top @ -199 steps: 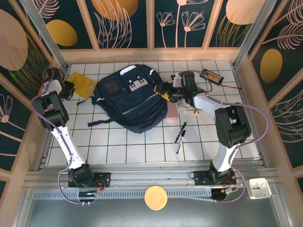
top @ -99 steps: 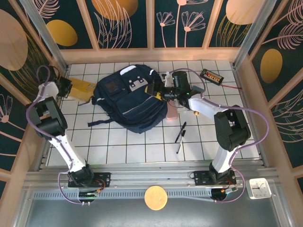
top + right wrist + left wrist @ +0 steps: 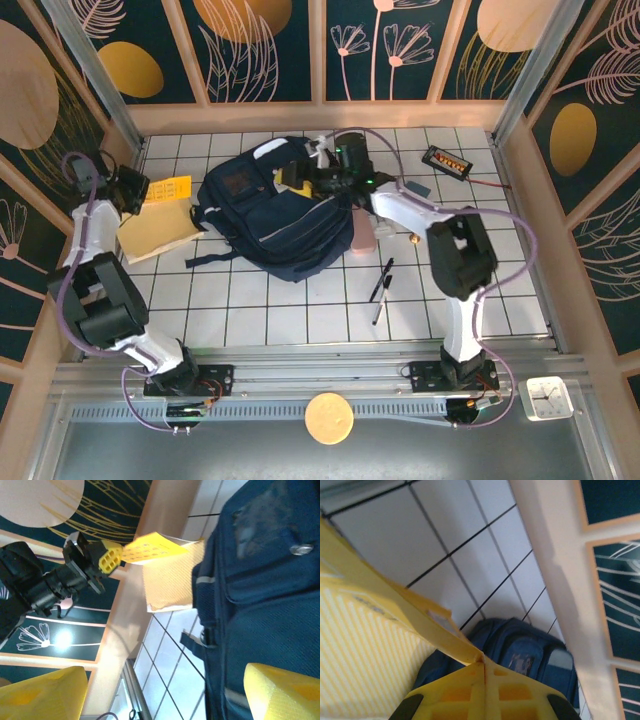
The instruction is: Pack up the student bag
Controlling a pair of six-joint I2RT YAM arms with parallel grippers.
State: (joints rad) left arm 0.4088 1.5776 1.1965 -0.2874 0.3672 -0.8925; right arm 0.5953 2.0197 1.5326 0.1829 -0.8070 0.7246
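Next, the left gripper moves back and down over the tan pages with the yellow cover [image 3: 172, 187] and releases it, since the book still lies open.
The student bag [image 3: 270, 215] is a navy backpack lying flat mid-table, front pocket up; it is also in the left wrist view [image 3: 530, 650] and the right wrist view [image 3: 265, 580]. My left gripper [image 3: 138, 190] [image 3: 484, 666] is shut on the yellow cover [image 3: 172, 187] [image 3: 155, 547] of a book [image 3: 160, 232], lifted off its tan pages left of the bag. My right gripper [image 3: 300, 178] [image 3: 165, 700] hangs open over the bag's upper part with nothing between its yellow fingers [image 3: 285, 695].
Right of the bag lie a pink oblong case [image 3: 363, 238], two dark pens [image 3: 382, 282] and a small brass piece [image 3: 413, 238]. A black device with orange marks [image 3: 447, 160] sits at the back right. The wooden wall [image 3: 555, 565] runs close behind the book.
My left gripper has drawn back to the left, raising the yellow cover so the tan pages show. My right gripper has moved left from the bag's right edge to above its top.
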